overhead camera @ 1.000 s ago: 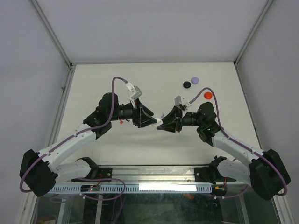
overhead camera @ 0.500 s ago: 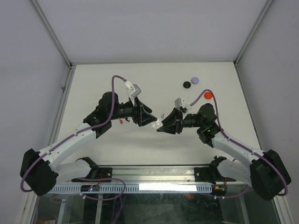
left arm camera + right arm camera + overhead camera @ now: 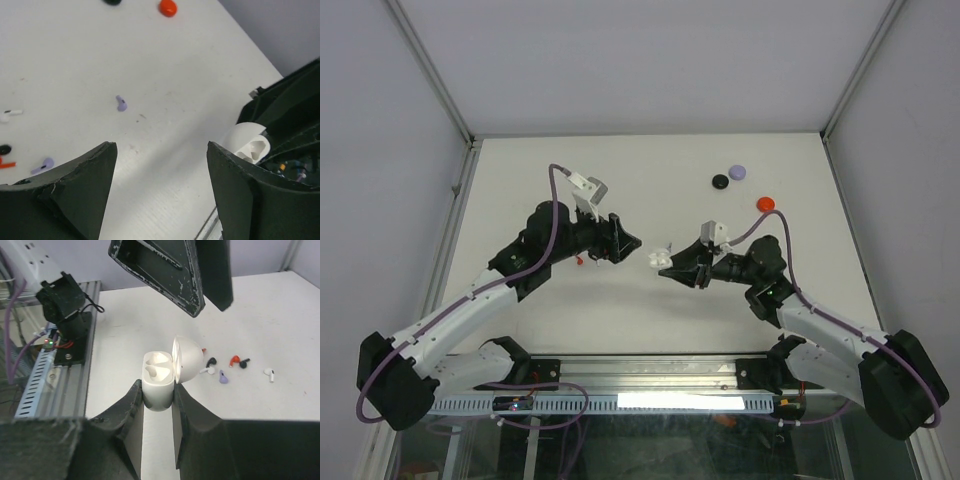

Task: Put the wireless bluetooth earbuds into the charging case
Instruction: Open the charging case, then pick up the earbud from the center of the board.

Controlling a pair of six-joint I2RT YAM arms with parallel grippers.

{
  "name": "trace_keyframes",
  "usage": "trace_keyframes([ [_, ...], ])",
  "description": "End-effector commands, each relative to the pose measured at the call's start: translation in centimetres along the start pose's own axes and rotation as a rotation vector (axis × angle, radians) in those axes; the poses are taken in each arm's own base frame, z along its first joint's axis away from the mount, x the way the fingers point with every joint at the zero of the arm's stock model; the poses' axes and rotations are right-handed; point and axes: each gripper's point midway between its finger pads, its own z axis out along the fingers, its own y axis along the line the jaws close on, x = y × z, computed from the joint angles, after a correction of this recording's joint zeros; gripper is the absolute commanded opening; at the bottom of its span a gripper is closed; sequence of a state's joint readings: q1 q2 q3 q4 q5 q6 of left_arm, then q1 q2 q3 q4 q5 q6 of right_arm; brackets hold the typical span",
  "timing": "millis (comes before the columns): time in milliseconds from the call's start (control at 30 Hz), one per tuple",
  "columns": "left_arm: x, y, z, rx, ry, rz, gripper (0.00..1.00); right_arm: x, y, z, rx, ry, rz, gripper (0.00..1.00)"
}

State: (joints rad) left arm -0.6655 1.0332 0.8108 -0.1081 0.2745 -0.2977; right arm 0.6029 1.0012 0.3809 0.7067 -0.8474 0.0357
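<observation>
Next, my left gripper moves outward, turns downward and lowers onto the lone white earbud (image 3: pixel 10 114) beyond the black one, since the case's sockets are empty.
My right gripper (image 3: pixel 158 390) is shut on the white charging case (image 3: pixel 158 384), held upright above the table with its lid (image 3: pixel 188 359) open and both sockets empty. In the top view the case (image 3: pixel 660 260) is at the table's middle. My left gripper (image 3: pixel 161 145) is open and empty, just left of the case (image 3: pixel 251 145). Several loose earbuds lie on the table beyond the case: black (image 3: pixel 211 361), white (image 3: pixel 206 370), pale purple (image 3: pixel 223 376), red (image 3: pixel 234 360) and another white (image 3: pixel 270 373). A pale purple earbud (image 3: pixel 120 103) shows in the left wrist view.
Three thick, rounded closed cases lie at the back right: purple (image 3: pixel 737 172), black (image 3: pixel 721 181) and red (image 3: pixel 765 203). The red case (image 3: pixel 168 7) also shows in the left wrist view. A metal rail (image 3: pixel 650 375) runs along the near edge.
My left gripper has drawn back from the case toward the upper left, and its jaws have stayed open. My right gripper still holds the case and has stayed nearly in place.
</observation>
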Motion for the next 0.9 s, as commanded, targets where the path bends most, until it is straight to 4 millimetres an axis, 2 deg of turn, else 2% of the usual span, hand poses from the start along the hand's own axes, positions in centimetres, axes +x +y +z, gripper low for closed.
trace_keyframes([
  [0,-0.2,4.3,-0.2,-0.257,-0.018,-0.092,0.75,-1.7,-2.5,-0.4,0.153,-0.085,-0.125,0.0],
  [133,1.7,8.1,0.7,-0.447,0.037,-0.157,0.76,-1.6,-3.2,-1.1,0.221,-0.125,-0.155,0.0],
  [300,2.3,12.4,3.0,-0.621,0.114,-0.197,0.77,-1.4,-3.9,-1.7,0.279,-0.147,-0.168,0.0],
  [500,2.6,17.0,6.4,-0.737,0.175,-0.182,0.75,-0.9,-3.9,-2.1,0.299,-0.154,-0.156,0.0],
  [633,3.2,20.1,7.7,-0.837,0.218,-0.144,0.75,-0.7,-3.9,-1.9,0.292,-0.149,-0.142,0.0],
  [667,3.0,20.7,7.9,-0.856,0.222,-0.136,0.74,-0.6,-3.9,-1.9,0.29,-0.146,-0.139,0.0],
  [867,4.8,23.6,9.2,-0.928,0.292,-0.106,0.73,-0.5,-3.7,-1.5,0.267,-0.137,-0.125,0.0],
])
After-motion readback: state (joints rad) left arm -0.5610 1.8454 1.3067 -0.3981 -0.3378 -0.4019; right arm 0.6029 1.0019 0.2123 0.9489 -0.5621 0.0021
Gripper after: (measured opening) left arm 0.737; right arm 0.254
